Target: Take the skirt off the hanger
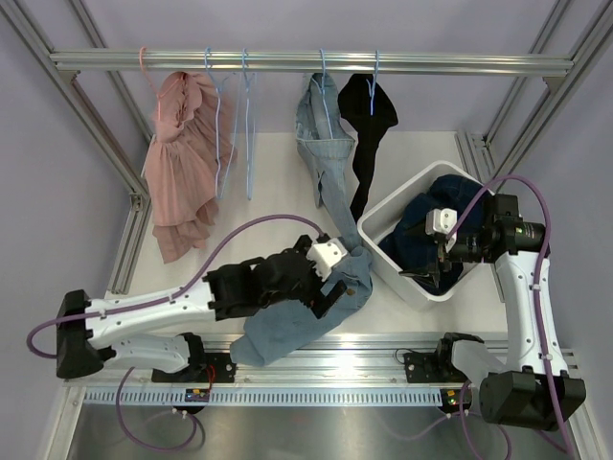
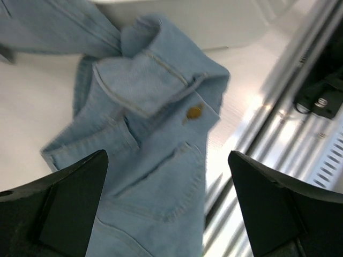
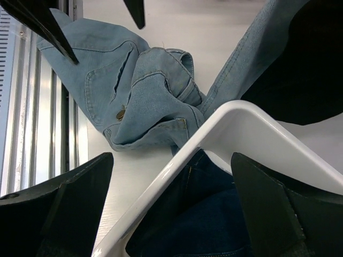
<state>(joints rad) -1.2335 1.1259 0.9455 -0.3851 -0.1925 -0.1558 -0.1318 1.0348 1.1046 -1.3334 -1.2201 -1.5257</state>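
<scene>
My left gripper will next move down toward the bin [image 1: 383, 216], onto the skirt's fold next to the button. The fold is below my gripper and to its right in the top view.
A light blue denim skirt [image 1: 330, 182] hangs by its upper end from a blue hanger [image 1: 323, 72] on the rail and trails down onto the table, bunched near the front edge. My left gripper [image 1: 330, 292] is open and empty just above that bunched part, whose brass button and pocket show in the left wrist view [image 2: 150, 134] between my jaws [image 2: 169, 209]. My right gripper [image 1: 442, 257] is open and empty over the near rim of the white bin [image 1: 383, 216]. In the right wrist view [image 3: 171, 209] it straddles the bin rim [image 3: 214, 134], with the skirt [image 3: 144, 101] beyond.
A pink garment [image 1: 182, 153], two bare blue hangers [image 1: 239, 115] and a black garment [image 1: 369, 125] hang on the rail [image 1: 460, 64]. The bin holds dark blue denim [image 1: 450, 192]. Metal frame posts stand at both sides; a slotted rail [image 1: 364, 359] runs along the front.
</scene>
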